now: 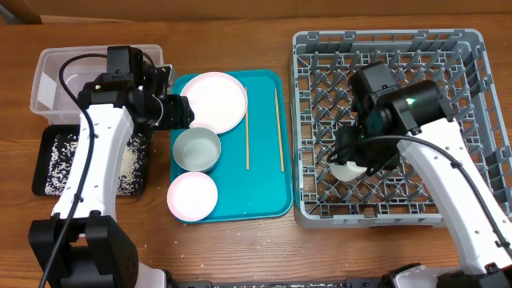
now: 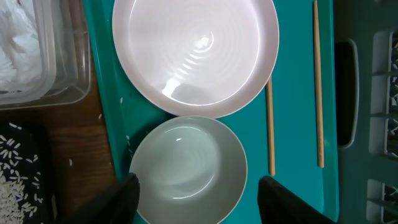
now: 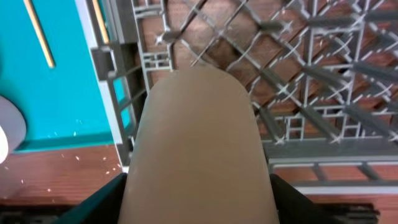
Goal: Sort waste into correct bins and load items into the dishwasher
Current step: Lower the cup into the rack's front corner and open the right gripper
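The rack's near corner (image 1: 322,198) is empty. My right gripper will next move down, back and toward the teal tray into that corner and release the cup there.
My left gripper (image 1: 179,113) (image 2: 198,185) is open above the whitish bowl (image 1: 197,150) (image 2: 186,165) on the teal tray. The large white plate (image 1: 214,102) (image 2: 196,53) lies beyond the bowl and the pink plate (image 1: 192,196) lies in front of it. Two chopsticks (image 1: 247,140) (image 2: 270,124) lie on the tray's right half. My right gripper (image 1: 349,162) (image 3: 198,186) is shut on the small white cup (image 1: 346,170) (image 3: 196,137), raised above the grey dish rack (image 1: 476,120) (image 3: 311,74) near its front left.
The teal tray (image 1: 264,192) (image 2: 298,199) sits between the bins and the rack. The clear tub (image 1: 48,88) (image 2: 56,81) holds white napkins. The black tray (image 1: 48,164) (image 2: 18,180) holds rice grains. Stray grains lie on the wooden table.
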Tool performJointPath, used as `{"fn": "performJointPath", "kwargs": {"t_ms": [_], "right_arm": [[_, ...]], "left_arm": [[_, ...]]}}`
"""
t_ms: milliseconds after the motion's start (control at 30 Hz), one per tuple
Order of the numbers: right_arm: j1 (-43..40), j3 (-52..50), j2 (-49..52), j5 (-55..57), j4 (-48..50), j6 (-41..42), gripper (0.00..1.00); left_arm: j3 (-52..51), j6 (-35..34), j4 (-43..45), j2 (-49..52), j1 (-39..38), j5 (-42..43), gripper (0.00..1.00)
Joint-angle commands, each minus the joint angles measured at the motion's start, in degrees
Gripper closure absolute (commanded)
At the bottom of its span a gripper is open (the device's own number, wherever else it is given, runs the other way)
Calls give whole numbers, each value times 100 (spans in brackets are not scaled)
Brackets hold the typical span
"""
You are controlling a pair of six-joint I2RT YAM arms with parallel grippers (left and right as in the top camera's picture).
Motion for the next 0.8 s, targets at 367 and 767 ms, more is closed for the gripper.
{"fn": "performJointPath", "kwargs": {"t_ms": [367, 767], "right_arm": [[667, -1250, 48, -214, 533, 343, 39], [804, -1729, 50, -372, 1139, 341, 12]], "left_arm": [[70, -37, -33, -15, -39, -33, 37], [70, -37, -66, -15, -39, -35, 36]]}}
